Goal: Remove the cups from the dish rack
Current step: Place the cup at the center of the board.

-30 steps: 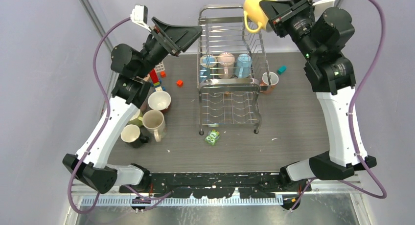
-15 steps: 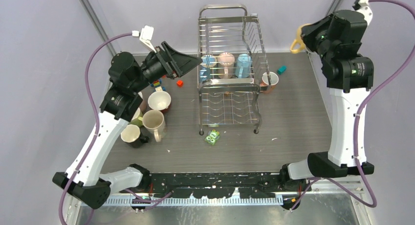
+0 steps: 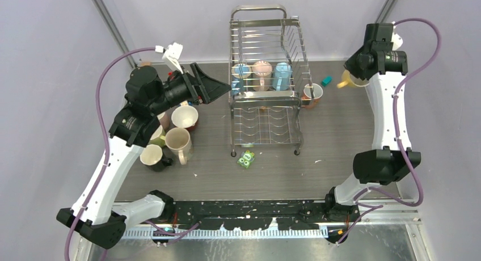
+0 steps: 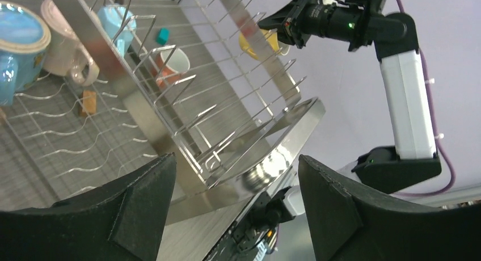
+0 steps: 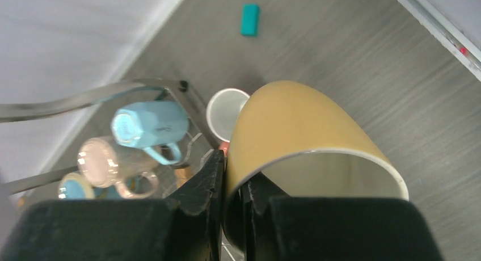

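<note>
The yellow mug goes down beside the salmon cup (image 3: 312, 93) next, as my right gripper lowers to the table and shifts toward that cup, because the table there is bare.
The silver wire dish rack (image 3: 264, 110) stands mid-table. Its lower tier holds two light blue mugs (image 3: 241, 72) (image 3: 282, 74) with a pale pink mug (image 3: 262, 70) between them. My right gripper (image 3: 356, 78) is shut on the wall of a yellow mug (image 5: 295, 125), held above the table right of the rack; one finger is inside the rim, one outside. A salmon cup (image 3: 312, 93) stands by the rack's right side. My left gripper (image 3: 214, 87) is open and empty, left of the rack's upper tier. The rack (image 4: 227, 130) fills the left wrist view.
Several mugs stand at the left: a dark red one (image 3: 184, 117), a cream one (image 3: 177, 140), a black one (image 3: 152, 157). A small green packet (image 3: 246, 159) lies before the rack. A teal block (image 3: 326, 80) lies near the salmon cup.
My right arm has swung from above the rack's top to the right and down, carrying the yellow mug. My left gripper has dropped lower and nearer the rack, still open.
</note>
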You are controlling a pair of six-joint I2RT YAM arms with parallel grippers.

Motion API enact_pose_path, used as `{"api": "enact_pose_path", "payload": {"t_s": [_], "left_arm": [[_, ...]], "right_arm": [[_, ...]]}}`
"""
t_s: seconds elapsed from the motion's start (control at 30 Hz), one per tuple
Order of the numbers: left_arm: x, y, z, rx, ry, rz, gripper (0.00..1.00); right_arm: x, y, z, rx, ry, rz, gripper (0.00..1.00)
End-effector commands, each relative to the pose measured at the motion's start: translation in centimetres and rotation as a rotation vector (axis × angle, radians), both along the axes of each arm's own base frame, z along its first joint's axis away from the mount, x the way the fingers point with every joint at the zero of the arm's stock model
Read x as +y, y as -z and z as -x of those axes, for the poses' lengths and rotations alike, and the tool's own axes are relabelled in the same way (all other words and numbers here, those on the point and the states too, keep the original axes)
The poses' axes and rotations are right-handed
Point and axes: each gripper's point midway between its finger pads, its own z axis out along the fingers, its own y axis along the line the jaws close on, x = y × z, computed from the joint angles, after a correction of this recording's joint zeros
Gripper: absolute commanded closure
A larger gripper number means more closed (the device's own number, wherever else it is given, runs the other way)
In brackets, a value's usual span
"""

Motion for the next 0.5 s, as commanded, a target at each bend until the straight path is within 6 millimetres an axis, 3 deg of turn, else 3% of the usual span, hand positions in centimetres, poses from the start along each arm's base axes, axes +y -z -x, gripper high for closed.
{"api": "enact_pose_path", "payload": {"t_s": [0.0, 0.3, 0.47], "left_arm": [[0.7, 0.9, 1.3, -0.006, 0.01, -0.047, 0.2], [1.2, 2.7, 2.1, 0.025, 0.009, -0.066, 0.2], [1.2, 3.7, 2.2, 0.042, 0.012, -0.074, 0.2]], "right_arm": [[-1.5, 1.0, -1.0, 0.001, -0.002, 0.011, 0.99], [-3.7, 11.0, -5.1, 0.231, -0.002, -0.044, 0.99], [-4.3, 15.1, -7.3, 0.316, -0.006, -0.082, 0.99]]}}
